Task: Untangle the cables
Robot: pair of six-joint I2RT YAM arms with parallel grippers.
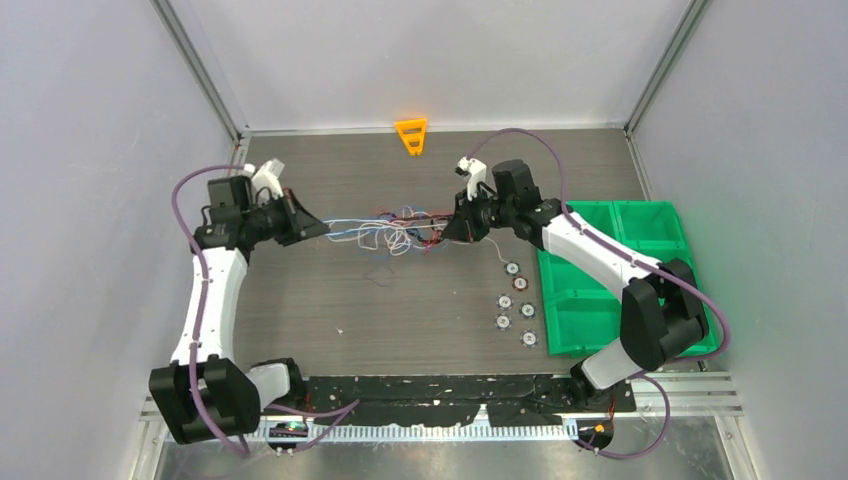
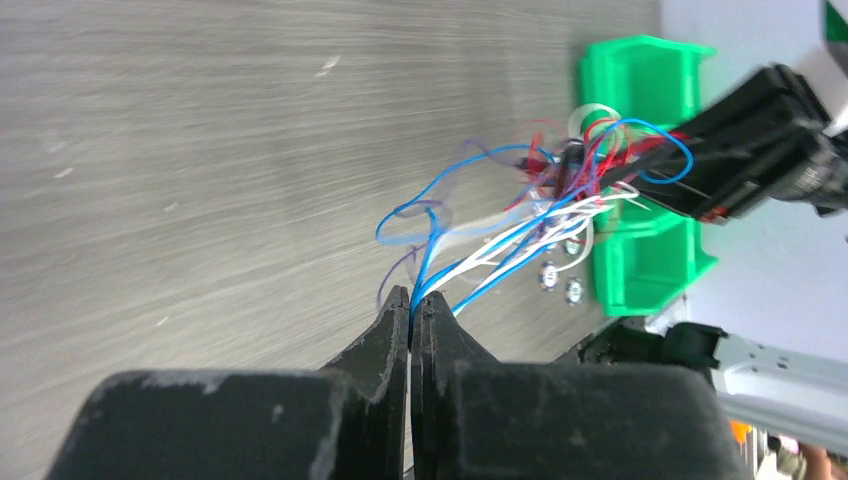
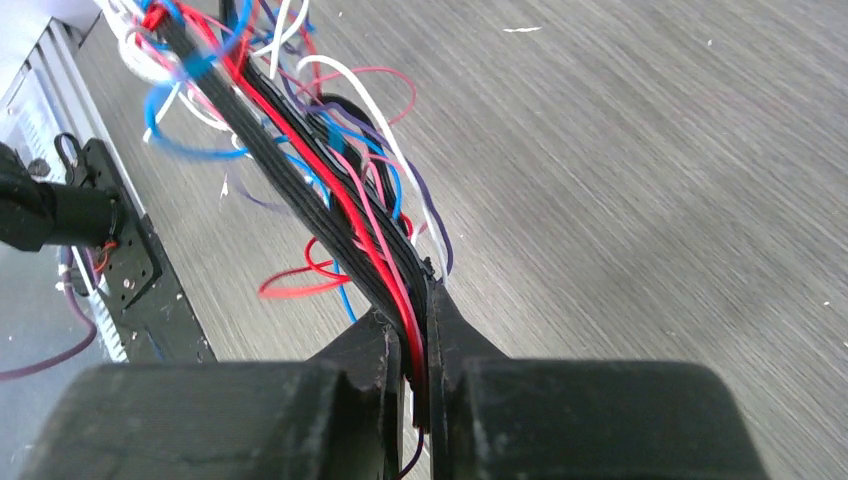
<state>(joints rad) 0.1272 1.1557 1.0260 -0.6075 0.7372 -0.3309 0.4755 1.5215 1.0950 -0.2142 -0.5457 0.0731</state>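
Observation:
The robot's right gripper should next go toward the green bin and set its bundle down onto the table (image 1: 484, 247), because the tangle is stretched between both grippers.
The cables (image 1: 395, 232) form a tangle of thin white, blue, red and black wires stretched between both grippers above the middle of the table. My left gripper (image 1: 318, 229) (image 2: 412, 298) is shut on blue and white strands (image 2: 470, 265) at the tangle's left end. On the right end, my right gripper (image 1: 450, 228) (image 3: 412, 305) is shut on a bundle of black and red wires (image 3: 330, 190). A loose strand (image 1: 380, 272) droops onto the table below the clump.
A green compartment bin (image 1: 610, 285) sits at the right. Several small round discs (image 1: 515, 300) lie on the table left of it. An orange plastic piece (image 1: 411, 135) stands at the back edge. Walls close in left, right and behind.

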